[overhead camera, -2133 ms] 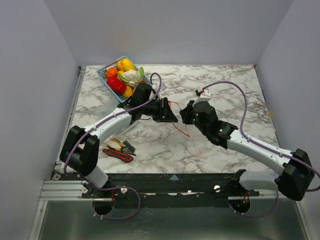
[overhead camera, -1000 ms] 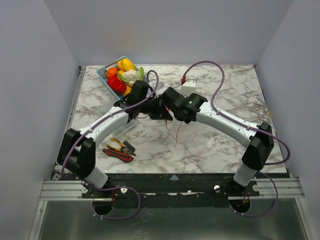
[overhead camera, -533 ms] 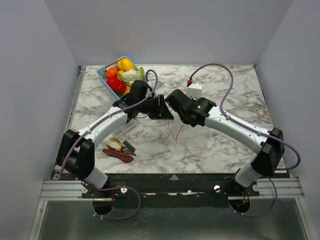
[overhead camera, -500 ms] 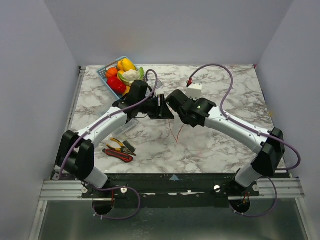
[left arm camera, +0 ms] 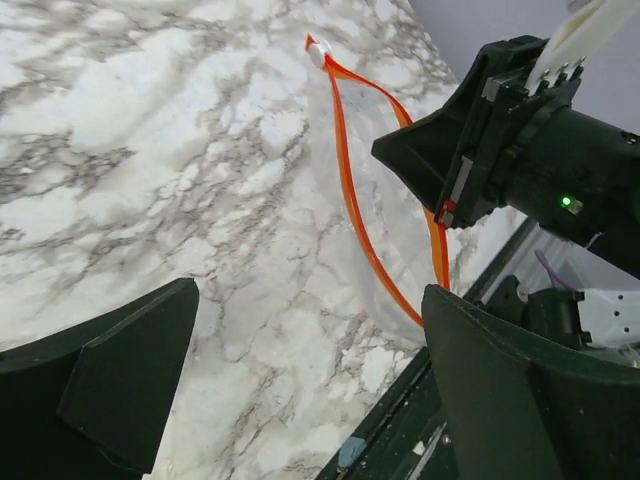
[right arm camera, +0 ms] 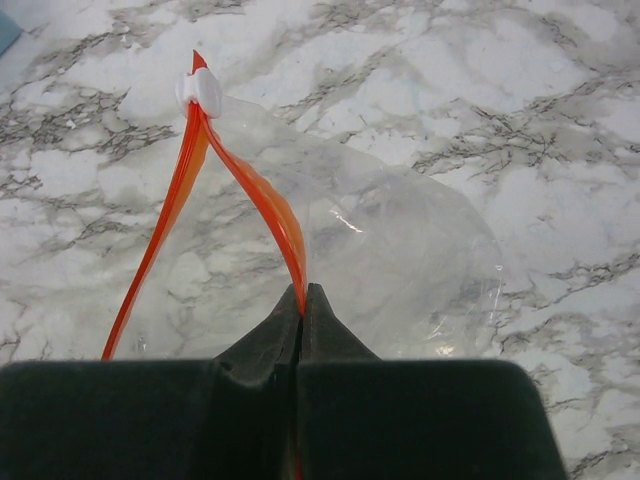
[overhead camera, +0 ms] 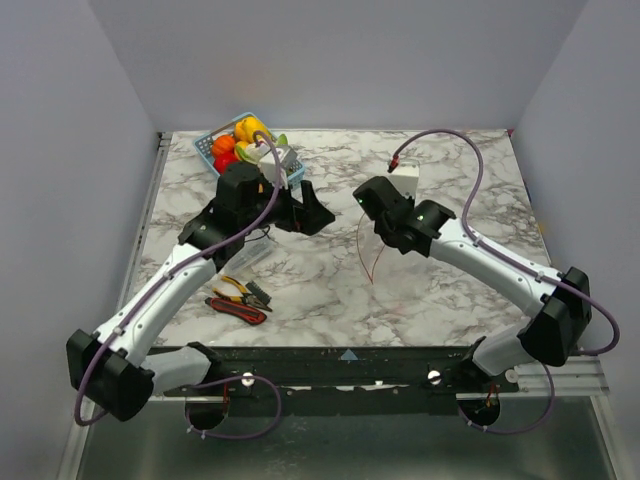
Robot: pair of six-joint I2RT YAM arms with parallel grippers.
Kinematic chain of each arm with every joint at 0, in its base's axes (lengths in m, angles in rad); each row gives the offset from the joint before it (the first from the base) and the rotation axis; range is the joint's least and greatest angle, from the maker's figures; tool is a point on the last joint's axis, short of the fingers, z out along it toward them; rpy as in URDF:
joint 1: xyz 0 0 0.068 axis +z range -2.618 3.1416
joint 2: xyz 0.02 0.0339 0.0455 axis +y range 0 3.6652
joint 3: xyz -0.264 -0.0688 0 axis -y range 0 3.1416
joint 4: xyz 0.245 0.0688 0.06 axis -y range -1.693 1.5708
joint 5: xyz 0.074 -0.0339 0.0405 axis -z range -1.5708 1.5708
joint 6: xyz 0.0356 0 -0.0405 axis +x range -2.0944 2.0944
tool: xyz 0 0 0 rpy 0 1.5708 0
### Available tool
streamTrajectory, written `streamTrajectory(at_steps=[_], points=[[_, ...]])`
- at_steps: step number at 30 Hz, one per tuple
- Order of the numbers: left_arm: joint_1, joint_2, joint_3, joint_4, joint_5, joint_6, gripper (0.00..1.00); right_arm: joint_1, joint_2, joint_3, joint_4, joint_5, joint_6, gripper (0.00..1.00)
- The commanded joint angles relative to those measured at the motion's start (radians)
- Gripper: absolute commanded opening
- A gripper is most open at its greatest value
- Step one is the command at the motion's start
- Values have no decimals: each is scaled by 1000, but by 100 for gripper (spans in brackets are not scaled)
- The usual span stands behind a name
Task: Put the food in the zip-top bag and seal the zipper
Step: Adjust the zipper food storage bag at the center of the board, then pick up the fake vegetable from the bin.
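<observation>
My left gripper, empty, needs to swing away from the bag's mouth, outward to the blue basket and down onto the red pepper, since that mouth gapes open.
The clear zip-top bag (right arm camera: 400,250) hangs from my right gripper (right arm camera: 302,292), which is shut on one side of its orange-red zipper (right arm camera: 270,205). The other side sags away, so the mouth gapes below the white slider (right arm camera: 200,90). From above, the zipper (overhead camera: 367,250) trails toward the table under the right gripper (overhead camera: 364,200). My left gripper (overhead camera: 302,212) stands open and holds nothing, left of the bag. In its own view the zipper (left arm camera: 350,190) lies ahead of the open left gripper (left arm camera: 310,400). The food (overhead camera: 245,135) is piled in the blue basket (overhead camera: 208,146) at the back left.
Red-handled and yellow-handled tools (overhead camera: 237,300) lie near the front left of the marble table (overhead camera: 450,300). A small clear packet (overhead camera: 250,258) sits beside the left arm. Grey walls close in the table on three sides.
My left gripper opened, let go of the zipper and drew back left toward the basket. The right gripper kept its hold and shifted slightly right with the bag.
</observation>
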Motion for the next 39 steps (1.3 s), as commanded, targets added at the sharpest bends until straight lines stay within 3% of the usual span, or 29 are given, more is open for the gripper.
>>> streamTrajectory(at_steps=[1, 7, 12, 17, 21, 28, 39], points=[[9, -145, -37, -131, -238, 9, 97, -50, -20, -17, 70, -40, -92, 0], [96, -192, -65, -190, -334, -14, 98, -120, -23, -31, 89, -17, -135, 0], [263, -26, 87, -242, -372, -45, 94, -148, -10, -8, 83, 14, -181, 0], [334, 193, 229, -155, -546, -106, 92, -175, -15, 10, 83, -15, -223, 0], [363, 410, 405, -155, -685, -176, 94, -207, -28, 33, 78, -39, -270, 0], [379, 690, 688, -284, -827, -253, 93, -225, -50, 17, 44, 71, -288, 1], [390, 777, 669, -393, -857, -527, 83, -229, -16, 8, 72, 16, -298, 1]])
